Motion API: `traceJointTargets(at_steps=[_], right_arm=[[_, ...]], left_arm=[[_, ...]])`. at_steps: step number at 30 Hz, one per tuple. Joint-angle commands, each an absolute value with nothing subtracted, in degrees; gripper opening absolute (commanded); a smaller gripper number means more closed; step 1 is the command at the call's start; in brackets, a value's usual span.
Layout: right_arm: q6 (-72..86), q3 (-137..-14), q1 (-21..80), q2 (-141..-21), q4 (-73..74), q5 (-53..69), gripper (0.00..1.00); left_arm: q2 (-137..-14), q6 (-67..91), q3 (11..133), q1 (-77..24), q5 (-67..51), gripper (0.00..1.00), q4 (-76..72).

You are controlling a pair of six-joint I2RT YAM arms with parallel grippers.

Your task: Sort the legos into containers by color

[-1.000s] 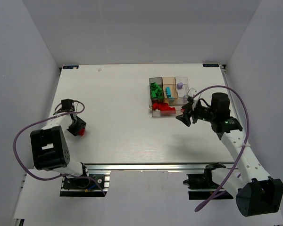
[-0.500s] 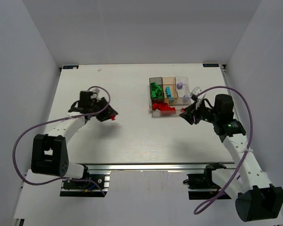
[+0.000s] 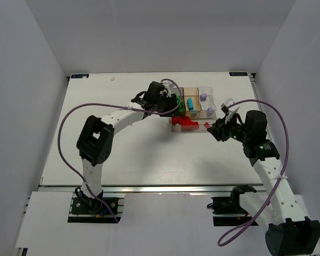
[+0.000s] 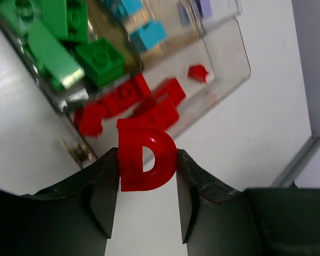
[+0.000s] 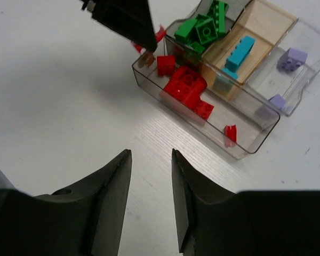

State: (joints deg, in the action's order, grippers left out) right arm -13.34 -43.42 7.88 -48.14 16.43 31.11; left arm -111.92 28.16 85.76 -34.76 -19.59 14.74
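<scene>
My left gripper is holding the red arched lego (image 4: 130,170) and will move over the end of the tray's long section by the smoky section and let the lego go, because the long section holds the other red legos.
My left gripper (image 4: 148,160) is shut on a red arched lego (image 4: 130,170) and holds it over the near-left end of the clear tray (image 4: 240,74). In the top view this gripper (image 3: 168,109) sits at the tray's left side (image 3: 171,129). The long compartment holds several red legos (image 4: 149,104) (image 3: 188,123). The smoky compartment holds green legos (image 3: 176,102), the tan one a cyan lego (image 3: 190,103). My right gripper (image 5: 151,154) is open and empty over the table, just right of the tray (image 5: 256,152), and also shows in the top view (image 3: 216,129).
Two small purple legos (image 5: 290,58) lie in the clear square compartment. The left gripper's black fingers (image 5: 125,21) hang over the tray's left end in the right wrist view. White walls stand on three sides of the table.
My left arm has swung from the table's far left across to the tray, carrying the red lego. My right gripper has drawn back slightly to the right.
</scene>
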Motion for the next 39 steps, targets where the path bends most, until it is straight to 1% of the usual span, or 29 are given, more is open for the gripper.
traceJointTargets(at_steps=[1, 3, 4, 6, 7, 8, 10, 11, 14, 17, 18, 21, 25, 27, 29, 33, 34, 35, 36, 37, 38, 39], right_arm=[[-11.3, -41.5, 7.5, -47.5, 14.5, 28.3, 0.42], [-11.2, -41.2, 7.6, -47.6, 14.3, 28.0, 0.42], [-11.2, -41.0, 7.5, -47.8, 14.2, 28.0, 0.42], [-11.1, -41.0, 7.4, -48.1, 14.2, 27.9, 0.42], [-11.0, -40.6, 7.4, -48.2, 14.1, 27.7, 0.42], [-11.2, -40.6, 7.5, -48.2, 14.1, 27.5, 0.42], [-11.2, -40.3, 7.5, -48.1, 13.8, 26.9, 0.43], [-11.3, -40.1, 7.5, -48.1, 13.7, 26.9, 0.43], [-11.3, -40.1, 7.1, -48.3, 13.5, 26.9, 0.45], [-11.2, -40.1, 7.4, -48.3, 13.4, 27.0, 0.46], [-11.2, -39.9, 7.4, -48.4, 13.4, 26.9, 0.46], [-11.3, -39.8, 7.2, -48.3, 13.4, 26.5, 0.47], [-11.3, -39.7, 7.2, -48.4, 13.3, 26.1, 0.49], [-11.3, -39.6, 7.1, -48.4, 13.3, 26.0, 0.51], [-11.5, -39.6, 7.1, -48.5, 13.3, 26.1, 0.56], [-12.0, -39.4, 6.9, -48.2, 13.3, 26.6, 0.72], [-12.0, -39.1, 7.0, -48.1, 13.2, 26.7, 0.80], [-11.8, -39.0, 6.9, -47.7, 13.1, 26.8, 0.82], [-11.4, -38.9, 6.9, -47.6, 12.9, 26.8, 0.85], [-11.2, -38.6, 6.9, -47.5, 12.7, 26.6, 0.85], [-10.5, -38.3, 6.9, -47.3, 12.2, 25.8, 0.85], [-9.9, -38.3, 6.9, -47.3, 11.9, 25.2, 0.89]], left_arm=[[-115.9, 25.5, 94.9, -36.3, -14.0, 0.05, 16.6], [-118.6, 24.8, 98.5, -36.9, -12.8, 0.10, 18.8], [-120.9, 24.5, 100.3, -36.9, -11.4, 0.15, 19.5], [-123.0, 23.9, 104.8, -37.5, -11.2, 0.19, 21.4], [-124.5, 23.6, 106.0, -37.5, -11.1, 0.23, 22.0], [-125.1, 23.4, 107.8, -38.1, -11.1, 0.29, 23.2], [-125.8, 22.9, 108.6, -38.1, -11.0, 0.33, 23.9], [-125.7, 22.4, 108.3, -38.7, -10.8, 0.42, 24.2], [-124.7, 21.9, 106.7, -39.2, -10.5, 0.51, 24.1], [-123.7, 21.5, 105.9, -39.2, -10.5, 0.54, 23.9], [-123.5, 21.5, 105.6, -39.2, -10.4, 0.58, 23.9], [-123.0, 21.0, 105.3, -39.7, -10.7, 0.59, 24.0], [-122.5, 20.3, 105.5, -39.7, -10.6, 0.70, 24.8], [-121.6, 19.8, 105.6, -39.7, -10.1, 0.72, 25.0], [-120.4, 19.1, 105.6, -39.7, -9.4, 0.73, 25.4], [-113.1, 16.4, 102.5, -39.7, -7.4, 0.73, 24.4], [-108.2, 15.5, 100.7, -39.7, -7.4, 0.73, 23.0], [-105.2, 13.5, 95.4, -39.7, -7.7, 0.73, 21.5], [-102.2, 12.7, 92.1, -39.1, -8.3, 0.75, 20.1], [-95.6, 12.0, 88.6, -39.1, -9.8, 0.79, 16.9], [-92.2, 10.4, 81.2, -38.5, -9.9, 0.88, 15.4], [-89.1, 9.2, 77.6, -38.5, -9.5, 0.92, 14.3]])
